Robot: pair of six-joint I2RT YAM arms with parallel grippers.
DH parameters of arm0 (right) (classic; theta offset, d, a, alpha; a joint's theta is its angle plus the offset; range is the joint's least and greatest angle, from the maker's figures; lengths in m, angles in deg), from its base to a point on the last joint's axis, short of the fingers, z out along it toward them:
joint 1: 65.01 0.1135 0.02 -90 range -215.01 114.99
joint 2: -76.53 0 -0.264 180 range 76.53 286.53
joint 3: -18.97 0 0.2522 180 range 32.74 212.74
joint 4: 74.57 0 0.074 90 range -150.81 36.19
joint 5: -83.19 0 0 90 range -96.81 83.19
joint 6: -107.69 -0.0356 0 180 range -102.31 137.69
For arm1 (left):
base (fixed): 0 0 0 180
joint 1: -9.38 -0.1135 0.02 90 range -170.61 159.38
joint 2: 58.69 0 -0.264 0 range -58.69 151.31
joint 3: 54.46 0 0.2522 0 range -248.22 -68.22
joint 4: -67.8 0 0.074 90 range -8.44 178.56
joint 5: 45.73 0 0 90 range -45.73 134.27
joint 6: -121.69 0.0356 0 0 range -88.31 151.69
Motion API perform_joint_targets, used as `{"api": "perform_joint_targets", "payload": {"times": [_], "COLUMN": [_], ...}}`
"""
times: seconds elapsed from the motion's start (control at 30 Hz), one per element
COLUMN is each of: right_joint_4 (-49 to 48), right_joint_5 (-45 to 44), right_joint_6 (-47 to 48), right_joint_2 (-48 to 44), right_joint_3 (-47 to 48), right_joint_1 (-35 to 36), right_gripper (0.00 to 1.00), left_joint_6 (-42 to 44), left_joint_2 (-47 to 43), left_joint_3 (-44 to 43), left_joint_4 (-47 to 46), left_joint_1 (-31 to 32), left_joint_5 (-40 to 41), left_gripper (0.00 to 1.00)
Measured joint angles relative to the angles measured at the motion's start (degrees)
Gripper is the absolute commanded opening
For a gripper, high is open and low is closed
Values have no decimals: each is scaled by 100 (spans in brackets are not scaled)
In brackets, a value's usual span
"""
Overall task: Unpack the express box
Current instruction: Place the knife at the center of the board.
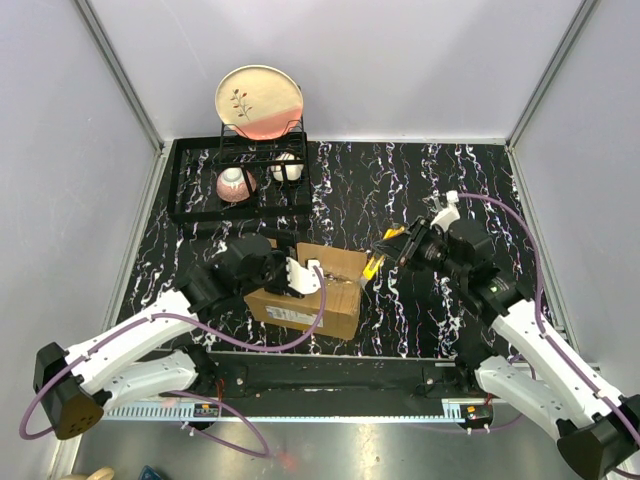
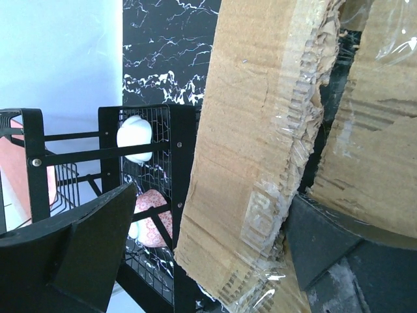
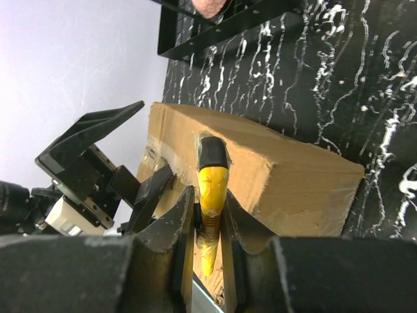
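Observation:
My right gripper will next move down and pull back to release the utility knife (image 3: pixel 212 186) on the bare tabletop (image 3: pixel 371 212) beside the end of the box, as that spot is below it.
The express box (image 1: pixel 310 298), a brown cardboard carton with torn tape, lies in the middle of the table with its top flaps nearly flat and a slit between them. My left gripper (image 1: pixel 300 275) stands open at the box's top. One flap (image 2: pixel 260 143) runs between its fingers, nearer the right finger (image 2: pixel 326 244), and the left finger (image 2: pixel 91 248) is well apart from it. My right gripper (image 3: pixel 208 222) is shut on a yellow and black utility knife (image 3: pixel 212 186). The knife's black end points up, away from the box (image 3: pixel 287 173), and its pale tip is at the box's right edge. The inside of the box is hidden.
A black dish rack (image 1: pixel 240 205) stands at the back left, holding a round plate (image 1: pixel 258 100), a pink patterned bowl (image 1: pixel 235 183) and a white cup (image 1: pixel 287 168). The rack (image 2: pixel 179 163) is close behind the left gripper. Grey walls enclose the table.

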Motion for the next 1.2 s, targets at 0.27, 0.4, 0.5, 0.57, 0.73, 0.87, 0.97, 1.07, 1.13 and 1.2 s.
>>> {"api": "perform_joint_targets", "payload": {"times": [0.27, 0.4, 0.5, 0.57, 0.73, 0.87, 0.97, 1.07, 1.13, 1.2], "right_joint_4": [435, 601, 938, 1025, 1036, 1088, 1163, 1261, 1377, 1550], "right_joint_5": [-505, -503, -516, -525, -531, -531, -566, -601, -671, -796], "right_joint_6": [-133, -81, 33, 125, 323, 431, 498, 605, 664, 721], "right_joint_2": [83, 765, 942, 955, 1423, 1714, 1692, 1641, 1554, 1421], "right_joint_3": [-415, -791, -929, -931, -901, -896, -815, -669, -573, -468], "right_joint_1": [0, 0, 0, 0, 0, 0, 0, 0, 0, 0], "right_gripper": [0, 0, 0, 5, 20, 35, 57, 79, 95, 100], "left_joint_6": [-120, -293, -330, -326, -372, -264, -260, -260, -260, -256], "left_joint_2": [39, 170, 256, 299, 450, 490, 468, 466, 466, 463], "left_joint_3": [-7, -81, -138, -155, -140, -129, -127, -125, -122, -120], "left_joint_4": [-101, -114, -118, -131, 57, -129, -160, -186, -201, -212], "left_joint_1": [68, 72, 72, 72, 120, 144, 151, 153, 164, 199], "left_joint_5": [164, 66, -87, -197, -466, -365, -317, -286, -254, -188], "left_gripper": [99, 99, 96, 78, 16, 9, 9, 9, 8, 8]}}
